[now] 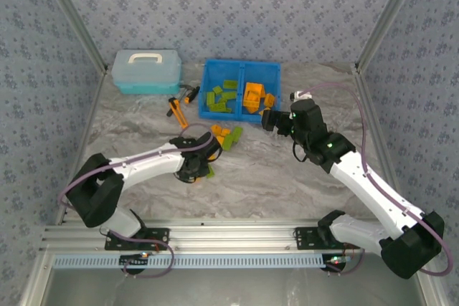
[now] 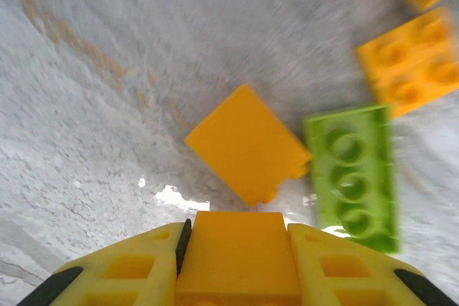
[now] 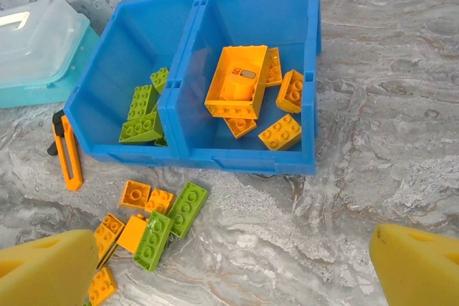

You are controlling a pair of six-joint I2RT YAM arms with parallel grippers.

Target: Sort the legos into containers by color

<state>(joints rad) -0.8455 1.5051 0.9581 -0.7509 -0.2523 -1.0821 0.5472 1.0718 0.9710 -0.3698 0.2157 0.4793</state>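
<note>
My left gripper lifts outward past the pile next, over the bin's compartment of orange legos, and releases the lego among matching ones.
My left gripper [image 2: 237, 228] is shut on an orange lego [image 2: 237, 259], low over the table. Just beyond it lie a smooth-faced orange lego [image 2: 247, 142], a green lego [image 2: 353, 177] and more orange legos [image 2: 412, 59]. From above, the left gripper [image 1: 198, 161] sits just below the loose pile of legos [image 1: 224, 135]. The blue bin [image 1: 241, 67] holds green legos [image 3: 143, 109] in its left compartment and orange legos [image 3: 247, 84] in its right. My right gripper [image 3: 233, 270] is open, with bare table between its fingers, hovering near the bin's front right corner [image 1: 276, 120].
A pale blue lidded case [image 1: 146, 71] stands left of the bin. An orange-and-black hand tool [image 1: 176, 109] lies between the case and the loose pile. Several orange and green bricks [image 3: 154, 216] lie in front of the bin's left half.
</note>
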